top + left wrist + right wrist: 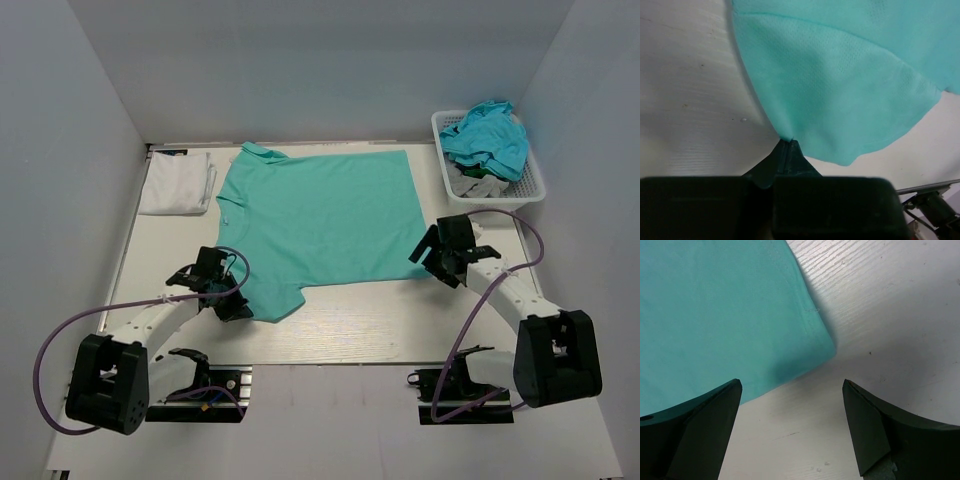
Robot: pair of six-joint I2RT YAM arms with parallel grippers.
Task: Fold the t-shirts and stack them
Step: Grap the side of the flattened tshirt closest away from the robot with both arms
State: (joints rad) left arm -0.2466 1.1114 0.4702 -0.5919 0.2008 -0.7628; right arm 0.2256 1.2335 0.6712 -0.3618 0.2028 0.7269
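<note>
My right gripper should go down onto the t-shirt's near hem corner (423, 276) (819, 353) and close there, because my left gripper is already pinching the near sleeve at the t-shirt's other end.
A mint green t-shirt (320, 220) lies spread flat in the middle of the table, collar to the left. My left gripper (232, 290) is shut on the edge of its near sleeve (840, 100), pinching the cloth at the fingertips (787, 145). My right gripper (432, 262) is open and empty, hovering at the shirt's near right hem corner (820, 347), with bare table between its fingers. A folded white t-shirt (178, 182) lies at the back left. A turquoise-blue shirt (487, 135) and grey cloth (478, 185) sit in the basket.
A white lattice basket (537, 175) stands at the back right. Grey walls enclose the table on three sides. Purple cables loop beside each arm base at the near edge.
</note>
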